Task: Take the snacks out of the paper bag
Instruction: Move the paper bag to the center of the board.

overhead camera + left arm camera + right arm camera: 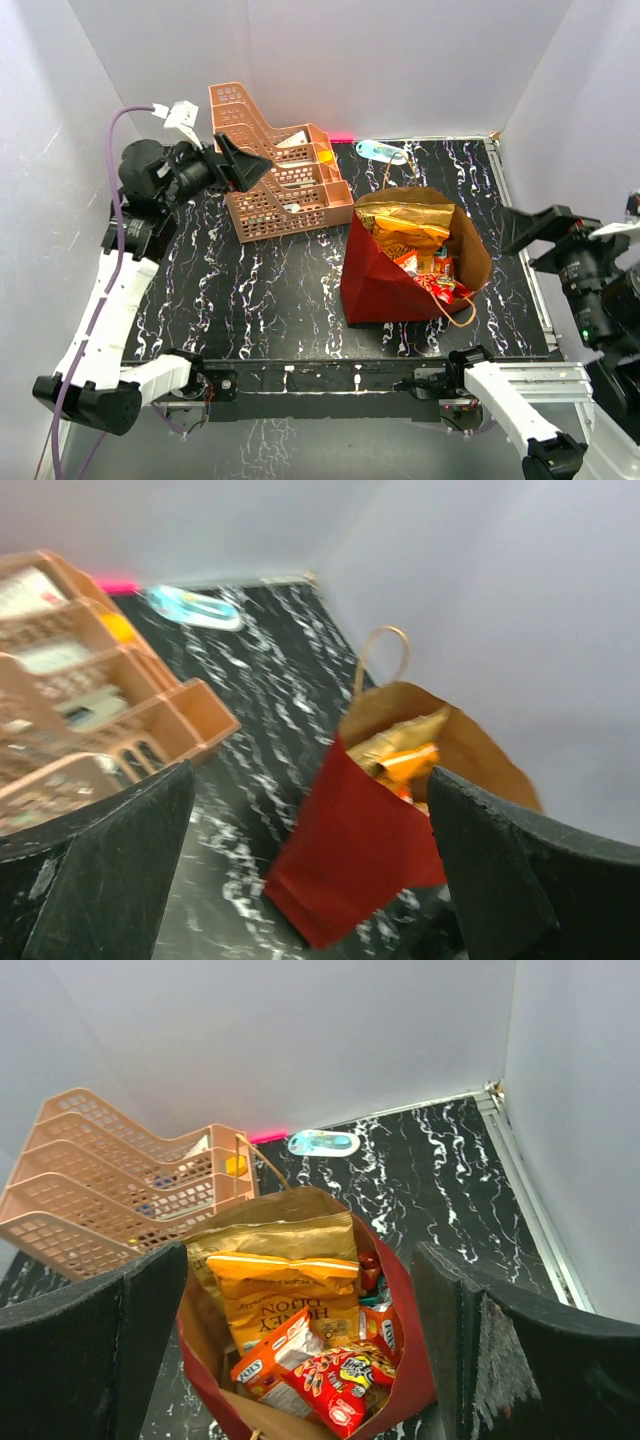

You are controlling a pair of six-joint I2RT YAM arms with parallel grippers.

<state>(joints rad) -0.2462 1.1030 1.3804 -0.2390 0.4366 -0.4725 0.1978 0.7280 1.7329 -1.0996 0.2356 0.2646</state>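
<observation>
I will move my left gripper past the rack next and onto the far twine handle (399,156) (386,631), since that handle stands up above the bag's rim.
The red paper bag (380,270) stands open at centre right of the table, brown inside, with twine handles. Inside lie a tan-gold chip bag (285,1240), a big orange chip bag (290,1295), and small orange (275,1355) and red (345,1380) packets. My left gripper (240,165) is open and empty, high at the far left beside the rack; its view shows the bag (355,850) between the fingers. My right gripper (530,235) is open and empty, raised to the right of the bag; its view looks down into the bag (410,1370).
A peach tiered tray rack (275,165) stands at the back left and shows in the right wrist view (110,1200). A small blue-green package (385,152) lies at the back wall. White walls enclose the black marbled table (260,290).
</observation>
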